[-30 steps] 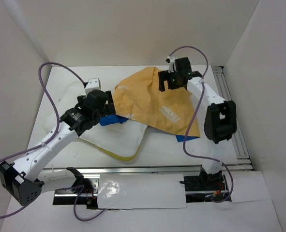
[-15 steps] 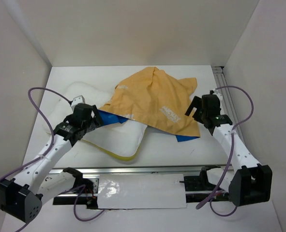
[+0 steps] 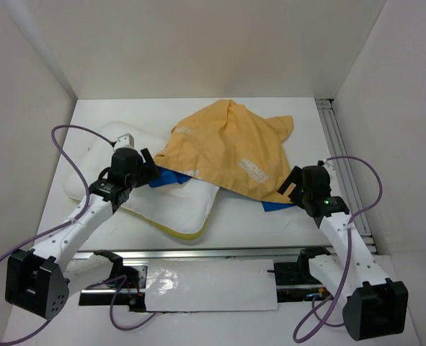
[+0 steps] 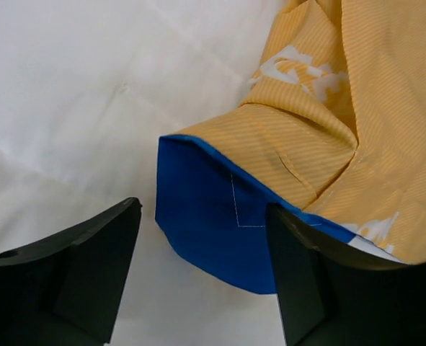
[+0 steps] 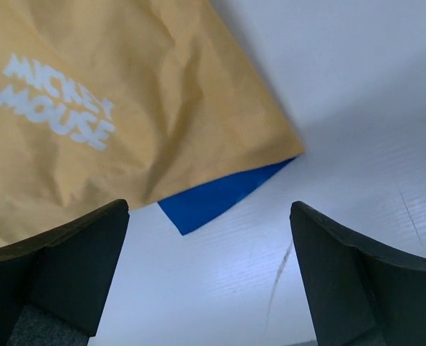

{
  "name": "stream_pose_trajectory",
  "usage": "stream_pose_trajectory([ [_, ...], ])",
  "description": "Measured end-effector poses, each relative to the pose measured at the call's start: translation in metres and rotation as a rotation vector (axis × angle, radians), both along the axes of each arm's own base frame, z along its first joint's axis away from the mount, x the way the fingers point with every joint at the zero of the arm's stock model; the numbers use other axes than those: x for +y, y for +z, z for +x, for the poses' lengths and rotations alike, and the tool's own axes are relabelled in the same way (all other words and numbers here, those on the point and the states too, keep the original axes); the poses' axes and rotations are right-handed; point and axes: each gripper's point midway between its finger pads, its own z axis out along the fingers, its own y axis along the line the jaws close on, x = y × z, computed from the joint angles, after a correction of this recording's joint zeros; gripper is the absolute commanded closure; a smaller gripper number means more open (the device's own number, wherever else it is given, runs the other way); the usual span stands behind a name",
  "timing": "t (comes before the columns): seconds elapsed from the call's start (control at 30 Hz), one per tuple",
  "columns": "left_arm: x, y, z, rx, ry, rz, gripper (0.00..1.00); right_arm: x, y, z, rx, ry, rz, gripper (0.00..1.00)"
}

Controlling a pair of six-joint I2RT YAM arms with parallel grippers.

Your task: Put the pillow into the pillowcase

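Observation:
The near corner of the pillowcase lies below the right gripper, and its mustard-orange tip rests clear of the pillow, so the right gripper will next lower its open fingers around that tip.
The pillow, white with a yellow edge, lies slantwise at the left middle of the table. The mustard-orange pillowcase with white lettering lies over its right end and shows blue lining at two corners. My left gripper is open and sits low over the pillow. In the left wrist view the blue corner lies between the left gripper's fingers, unclamped, on the white pillow. My right gripper is open by the near right corner. In the right wrist view the right gripper frames the blue corner just ahead.
White walls box in the table on three sides. A metal rail runs along the right edge. Another rail runs across the front by the arm bases, with a plastic sheet before it. Purple cables loop off both arms.
The right arm has swung from the pillowcase's far end down to its near right corner. The left gripper has come down over the blue corner, its fingers slightly closer together.

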Motion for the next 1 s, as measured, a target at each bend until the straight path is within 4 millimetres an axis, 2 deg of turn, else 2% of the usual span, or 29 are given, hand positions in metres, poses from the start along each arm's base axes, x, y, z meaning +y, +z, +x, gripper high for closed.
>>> stream_pose_trajectory([
  [0.07,-0.002,-0.002,0.005,-0.003,-0.004,-0.001,0.28,0.000,-0.011,-0.006,0.043,-0.002,0.004,0.00],
  [0.1,-0.004,-0.005,0.006,0.003,-0.008,0.002,0.38,0.000,-0.016,-0.008,0.062,-0.006,0.005,0.00],
  [0.2,-0.007,-0.014,0.008,0.025,-0.021,0.016,0.52,0.001,-0.029,-0.012,0.109,-0.022,0.014,0.00],
  [0.37,-0.015,-0.017,0.010,0.028,-0.054,0.030,0.52,-0.003,-0.048,-0.021,0.156,-0.065,0.019,0.00],
  [0.47,-0.018,-0.012,0.015,0.015,-0.060,0.032,0.53,-0.004,-0.058,-0.025,0.181,-0.082,0.018,0.00],
  [0.57,-0.020,-0.005,0.022,-0.006,-0.069,0.041,0.81,-0.005,-0.064,-0.022,0.196,-0.089,0.012,0.00],
  [0.6,-0.021,-0.003,0.024,-0.012,-0.072,0.044,1.00,-0.006,-0.066,-0.022,0.202,-0.093,0.008,0.00],
  [0.83,-0.027,0.009,0.028,-0.047,-0.102,0.071,1.00,-0.011,-0.082,-0.008,0.220,-0.122,-0.006,0.00],
  [0.9,-0.029,0.016,0.026,-0.068,-0.113,0.078,1.00,-0.012,-0.082,0.000,0.197,-0.131,-0.009,0.04],
  [1.0,-0.028,0.039,0.024,-0.129,-0.116,0.067,1.00,-0.013,-0.081,0.014,0.159,-0.134,-0.008,0.17],
])
